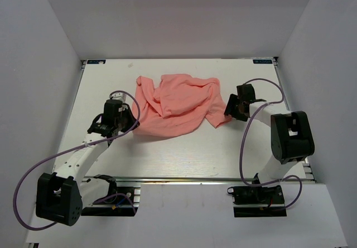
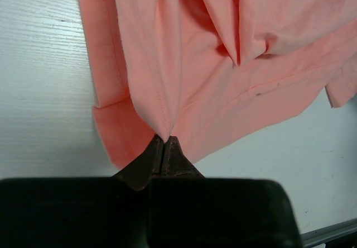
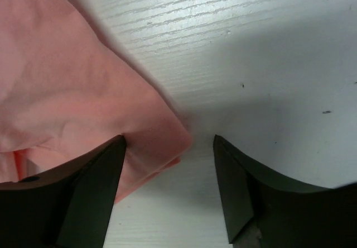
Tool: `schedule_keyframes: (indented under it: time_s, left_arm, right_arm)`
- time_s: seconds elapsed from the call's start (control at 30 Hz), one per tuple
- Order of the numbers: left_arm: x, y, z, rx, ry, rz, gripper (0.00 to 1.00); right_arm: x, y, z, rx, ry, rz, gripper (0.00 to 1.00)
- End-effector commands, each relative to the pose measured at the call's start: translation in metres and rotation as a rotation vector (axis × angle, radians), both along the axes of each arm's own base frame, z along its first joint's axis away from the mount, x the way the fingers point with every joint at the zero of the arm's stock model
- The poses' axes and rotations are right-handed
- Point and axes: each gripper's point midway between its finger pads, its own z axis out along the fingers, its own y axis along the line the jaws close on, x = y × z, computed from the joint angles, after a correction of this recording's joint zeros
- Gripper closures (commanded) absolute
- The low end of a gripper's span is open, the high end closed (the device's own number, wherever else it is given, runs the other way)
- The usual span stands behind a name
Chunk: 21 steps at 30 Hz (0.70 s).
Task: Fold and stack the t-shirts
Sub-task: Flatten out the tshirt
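Note:
The left gripper should lift the pinched fold to open the crumpled shirt, move outward, go down and let go, since the table's far strip (image 1: pixel 134 76) lies outward of the gripper.
The salmon-pink t-shirt (image 1: pixel 175 105) lies crumpled on the white table (image 1: pixel 184 153), spread from back left to right. My left gripper (image 1: pixel 129 124) is at the shirt's lower left edge; in the left wrist view it (image 2: pixel 165 139) is shut, pinching a fold of the shirt (image 2: pixel 223 63) that fans out from the tips. My right gripper (image 1: pixel 227 113) is at the shirt's right corner; in the right wrist view it (image 3: pixel 170 144) is open, with a corner of the shirt (image 3: pixel 67 91) lying between the fingers beside the left finger (image 3: pixel 95 186). No neck label shows.
White walls enclose the table on the left (image 1: pixel 39 91), back and right. A metal rail (image 1: pixel 195 179) runs along the near edge by the arm bases. Purple cables (image 1: pixel 33 170) loop beside each arm.

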Motion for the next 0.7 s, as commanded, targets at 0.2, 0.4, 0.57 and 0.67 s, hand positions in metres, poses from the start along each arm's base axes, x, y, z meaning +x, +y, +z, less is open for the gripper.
schedule_keyframes:
  time_s: [0.2, 0.4, 0.57, 0.67]
  left_arm:
    - [0.006, -0.004, 0.025, -0.017, -0.058, -0.008, 0.99]
    - [0.009, -0.004, 0.039, -0.027, -0.096, -0.008, 0.99]
    - [0.027, 0.005, 0.089, -0.018, -0.189, 0.072, 0.99]
    - [0.037, 0.013, 0.137, -0.015, -0.291, 0.122, 1.00]
  right_arm:
    - [0.005, 0.019, 0.000, 0.108, -0.015, 0.019, 0.74]
    - [0.012, 0.008, 0.018, 0.059, -0.084, -0.005, 1.00]
    - [0.041, -0.008, 0.090, -0.031, -0.277, -0.024, 1.00]
    - [0.050, -0.024, 0.153, -0.097, -0.432, -0.065, 1.00]
